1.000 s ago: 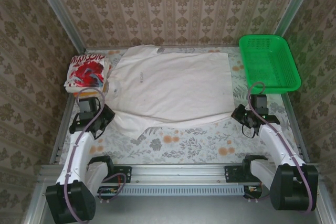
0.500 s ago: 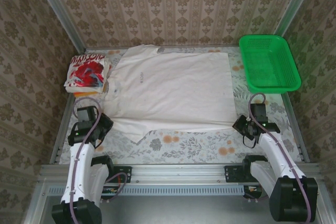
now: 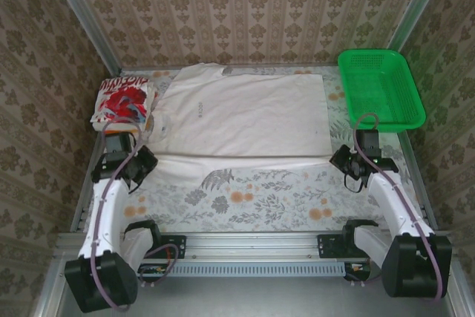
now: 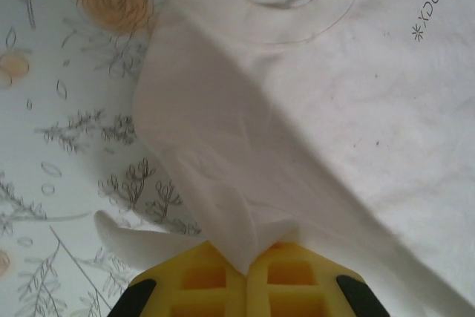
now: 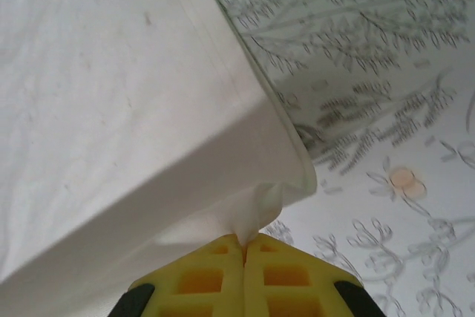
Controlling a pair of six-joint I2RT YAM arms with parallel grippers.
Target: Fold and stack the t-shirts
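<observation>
The left gripper has to move outward to the t-shirt's collar (image 3: 159, 128) (image 4: 293, 26), which lies outward of it, and lower the t-shirt to release it, because the t-shirt's near edge is still raised.
The plain off-white t-shirt (image 3: 241, 116) lies spread across the back of the flowered table, its near edge lifted and turned over into a fold. My left gripper (image 3: 141, 159) is shut on the shirt's near left edge (image 4: 223, 213), by the collar. My right gripper (image 3: 343, 159) is shut on the near right corner (image 5: 256, 213), the cloth hanging from it as a raised flap. A folded white t-shirt with bold red print (image 3: 123, 102) rests at the back left, apart from both grippers.
A green mesh basket (image 3: 380, 88) stands at the back right, just beyond the right arm. Patterned walls and metal rails close the table on three sides. The flowered tablecloth (image 3: 260, 198) lies bare between the shirt and the arm bases.
Both grippers have carried the shirt's near edge away from the bases, toward the back. The hanging sleeve on the near left has drawn back too, baring more tablecloth.
</observation>
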